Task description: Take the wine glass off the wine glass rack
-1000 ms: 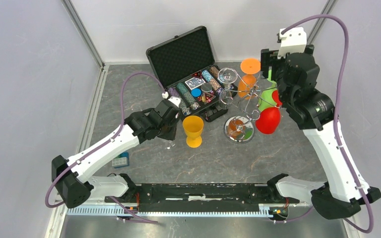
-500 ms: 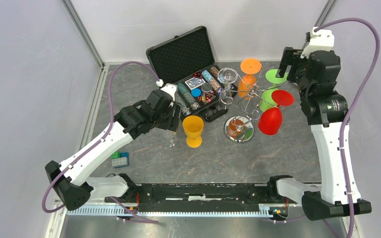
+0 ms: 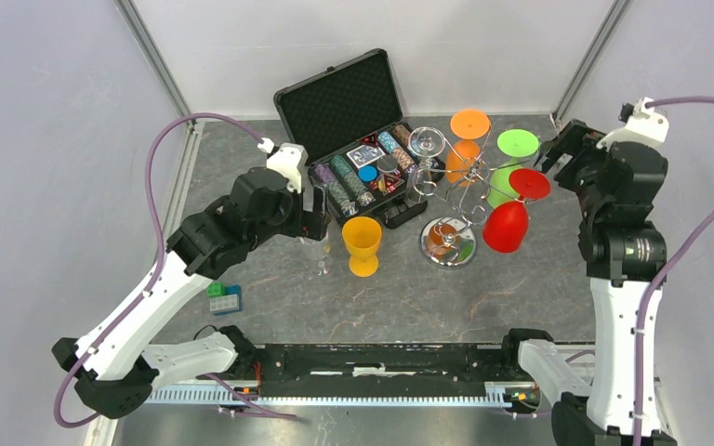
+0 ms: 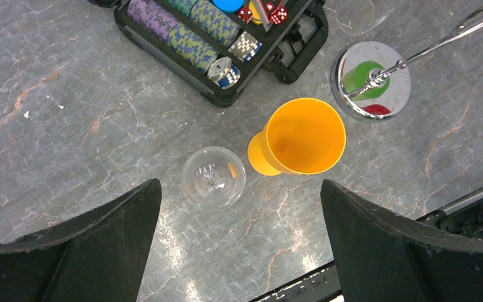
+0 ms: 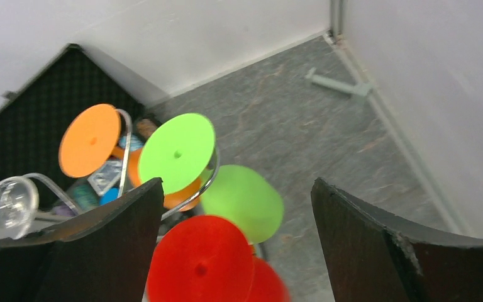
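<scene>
My right gripper's fingers are open. They will next move down and back toward the red foot (image 5: pixel 200 264) to go around the foot's rim.
The wine glass rack (image 3: pixel 448 242), chrome wire on a mirrored disc base (image 4: pixel 371 78), stands mid-table. Upside down from its arms hang an orange glass (image 3: pixel 465 149), a green glass (image 3: pixel 502 177), a red glass (image 3: pixel 505 223) and a clear glass (image 3: pixel 425 144). A clear wine glass (image 4: pixel 213 177) stands upright on the table beside an upright yellow glass (image 4: pixel 302 135). My left gripper (image 4: pixel 239 251) hovers open above and just nearer than the clear glass, holding nothing. My right gripper (image 5: pixel 239 245) is open, raised to the right of the rack, over the red foot (image 5: pixel 200 264) and green foot (image 5: pixel 176 151).
An open black chip case (image 3: pixel 349 139) with chips, cards and dice lies behind the rack's left side. A small blue-green block (image 3: pixel 223 297) sits near the left arm. A grey bracket (image 5: pixel 339 85) lies in the back right corner. White walls enclose the table.
My left gripper opened, let go of the clear glass beside the yellow one, and rose back to the left. My right arm swung rightward, away from the rack.
</scene>
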You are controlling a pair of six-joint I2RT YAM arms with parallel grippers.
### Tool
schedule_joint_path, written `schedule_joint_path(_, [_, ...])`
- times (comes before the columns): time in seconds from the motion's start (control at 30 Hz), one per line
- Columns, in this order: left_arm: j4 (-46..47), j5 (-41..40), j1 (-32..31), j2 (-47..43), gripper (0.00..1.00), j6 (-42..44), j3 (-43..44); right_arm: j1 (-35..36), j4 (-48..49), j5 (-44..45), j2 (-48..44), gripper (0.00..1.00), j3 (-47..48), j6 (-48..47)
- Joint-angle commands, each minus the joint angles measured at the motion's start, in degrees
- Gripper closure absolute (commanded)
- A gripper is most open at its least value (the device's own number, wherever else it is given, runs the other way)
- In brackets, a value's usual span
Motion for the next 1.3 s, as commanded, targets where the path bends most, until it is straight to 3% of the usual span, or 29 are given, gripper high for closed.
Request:
schedule_joint_path(0.0, [3.6,0.8,0.2,-1.0,0.0,1.6,-0.6,-0.3,4.3,-4.6,-4.6,0.09,-6.2,11.5])
schedule_joint_path(0.2, [3.7,2.0,0.2,-1.4,0.0,1.7,-1.3,-0.3,9.9,-3.5,-10.5,0.18,-15.3,21.3])
schedule_joint_path(0.57, [4.2,2.2,0.2,-2.0,0.0,1.8,-2.0,-0.3,10.8,1.3,-15.6,0.4,-21.3,27.7])
schedule_joint_path(0.8, [4.3,2.4,0.2,-2.0,0.0,1.8,-2.1,-0.3,14.2,0.3,-18.6,0.49,-27.0,31.9])
schedule_joint_path(1.13, [4.4,2.0,0.2,-2.4,0.0,1.9,-2.2,-0.3,15.3,0.3,-19.3,0.76,-26.2,32.5])
schedule_joint_path(1.27, [4.6,1.6,0.2,-2.5,0.0,2.5,-2.5,-0.3,14.9,-0.3,-19.5,0.93,-25.1,32.7])
